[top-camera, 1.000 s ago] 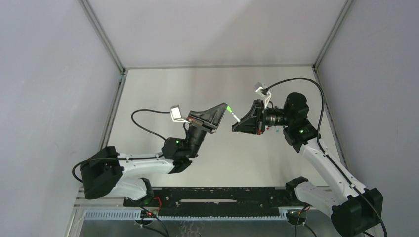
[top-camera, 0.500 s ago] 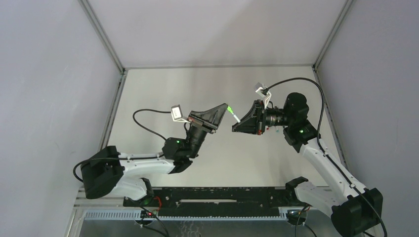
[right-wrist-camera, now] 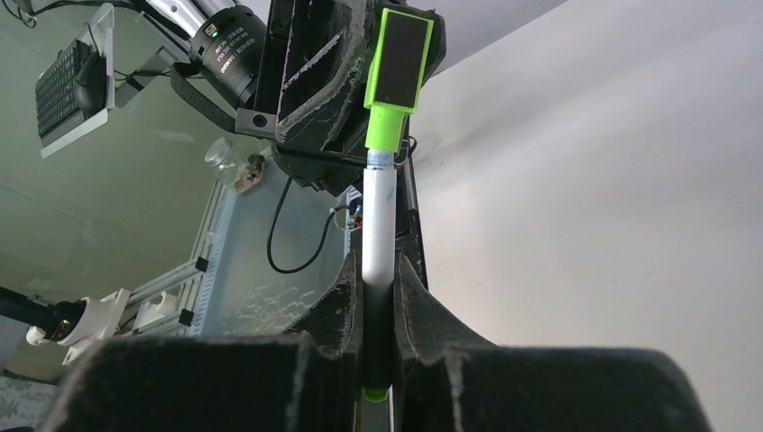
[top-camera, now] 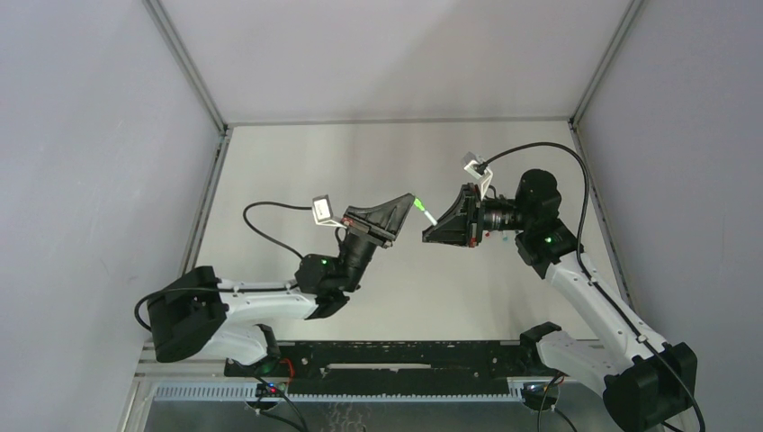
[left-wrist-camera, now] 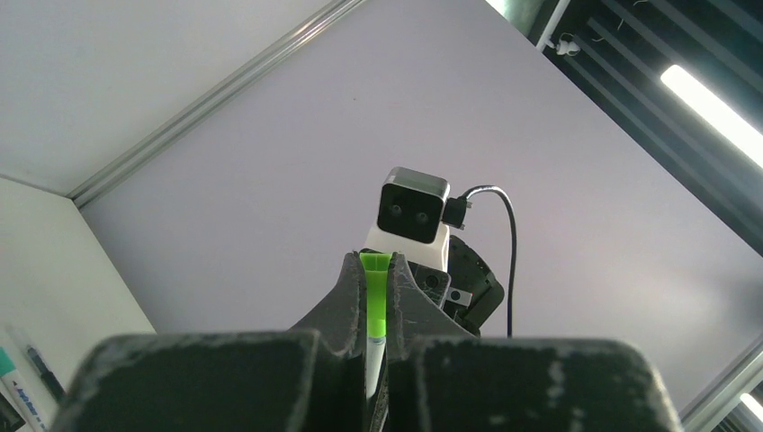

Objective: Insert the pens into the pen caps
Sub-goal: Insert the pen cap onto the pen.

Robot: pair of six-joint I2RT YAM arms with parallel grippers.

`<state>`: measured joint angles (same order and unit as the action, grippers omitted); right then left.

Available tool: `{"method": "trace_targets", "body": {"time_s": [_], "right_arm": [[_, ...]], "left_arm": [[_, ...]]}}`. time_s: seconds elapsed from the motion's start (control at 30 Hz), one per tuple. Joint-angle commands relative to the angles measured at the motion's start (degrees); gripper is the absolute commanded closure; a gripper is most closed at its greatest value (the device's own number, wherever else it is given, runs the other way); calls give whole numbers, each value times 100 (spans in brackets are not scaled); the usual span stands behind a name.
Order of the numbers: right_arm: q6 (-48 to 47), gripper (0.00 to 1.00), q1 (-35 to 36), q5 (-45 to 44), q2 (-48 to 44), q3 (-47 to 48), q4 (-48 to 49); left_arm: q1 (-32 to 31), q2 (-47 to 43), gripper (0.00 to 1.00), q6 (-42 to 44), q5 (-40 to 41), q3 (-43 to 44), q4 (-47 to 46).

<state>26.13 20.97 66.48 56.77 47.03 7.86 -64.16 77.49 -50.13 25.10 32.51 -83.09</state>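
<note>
The pen's tip is in the green cap, but a gap still shows between the cap and the white barrel. My grippers should next push the two together to close it; it's too early for my right gripper to lower the pen to the table and let go.
A bright green pen cap (right-wrist-camera: pixel 396 81) is pinched in my left gripper (left-wrist-camera: pixel 375 263), which is shut on it. A white-barrelled pen (right-wrist-camera: pixel 378 225) with a green back end sits in my right gripper (right-wrist-camera: pixel 379 274), shut on its dark lower barrel. The pen's front end meets the cap's narrow end, and the two lie in one line. In the top view the green cap (top-camera: pixel 417 203) and the white pen (top-camera: pixel 431 218) bridge the gap between the left gripper (top-camera: pixel 413 202) and the right gripper (top-camera: pixel 435 224), raised above the table. In the left wrist view the cap (left-wrist-camera: pixel 374 301) stands between the fingers.
Two more pens (left-wrist-camera: pixel 16 382), one with a teal end and one dark, lie at the lower left edge of the left wrist view. Small red and teal bits (top-camera: pixel 497 238) show on the table (top-camera: pixel 378 153) under the right wrist. Grey walls enclose the table on three sides.
The left gripper with the green cap has shifted very slightly toward the near side. The right arm holds still, and both grips are unchanged.
</note>
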Motion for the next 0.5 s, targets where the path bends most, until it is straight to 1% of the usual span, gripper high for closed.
{"method": "trace_targets", "body": {"time_s": [0.0, 0.17, 0.4, 0.47], "right_arm": [[17, 100, -33, -1, -123, 44, 203], [-59, 100, -48, -121, -116, 43, 120], [-329, 100, -51, -276, -109, 52, -56], [-513, 100, -57, -343, -90, 103, -259]], "left_arm": [[-26, -160, 100, 126, 67, -183, -46], [-26, -87, 100, 57, -69, -119, -47], [-26, 196, 100, -200, -646, -12, -23], [-26, 206, 100, -267, -792, -54, 116]]}}
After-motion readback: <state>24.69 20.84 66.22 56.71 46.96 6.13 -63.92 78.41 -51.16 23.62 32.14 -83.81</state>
